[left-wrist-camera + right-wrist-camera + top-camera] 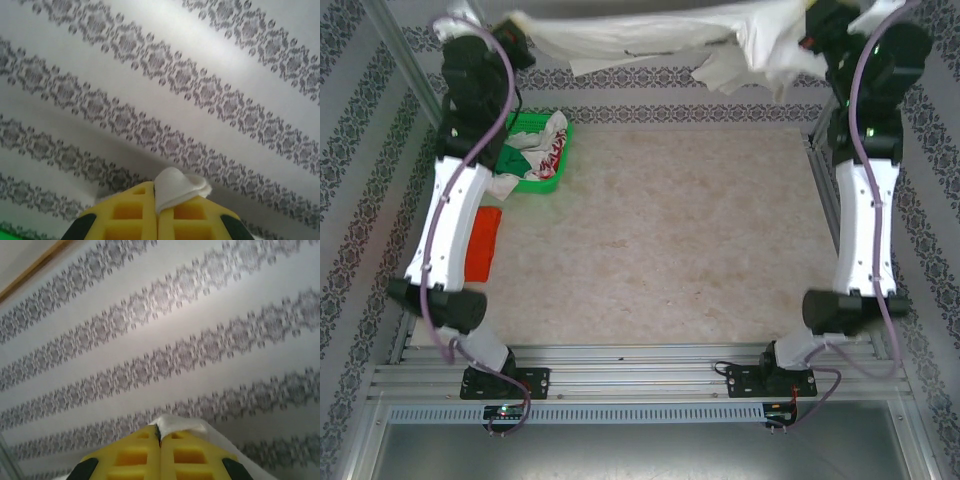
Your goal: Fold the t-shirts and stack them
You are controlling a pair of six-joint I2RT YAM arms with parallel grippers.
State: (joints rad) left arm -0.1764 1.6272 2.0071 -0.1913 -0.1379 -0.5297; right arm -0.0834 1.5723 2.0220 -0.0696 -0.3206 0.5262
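Next, the right gripper moves down and back onto the tabletop's bare near part and releases the white cloth [184, 424], since the t-shirt still hangs in the air.
The cream-white t-shirt [650, 35] hangs stretched in the air across the far side of the table, with a small dark mark near its middle. My left gripper [516, 32] is shut on its left end and my right gripper [813, 30] on its bunched right end. In the left wrist view, the yellow jaws of the left gripper [156, 192] pinch a white fold [177, 186]. The right gripper [160, 432] likewise pinches white cloth [184, 424] in the right wrist view. The orange-red t-shirt [483, 243] lies folded on the table at the left, beside the left arm.
A green mesh basket [563, 150] with white and red cloth in it stands at the back left of the beige tabletop [670, 230]. Patterned walls surround the table. A metal frame post [820, 170] runs along the right edge.
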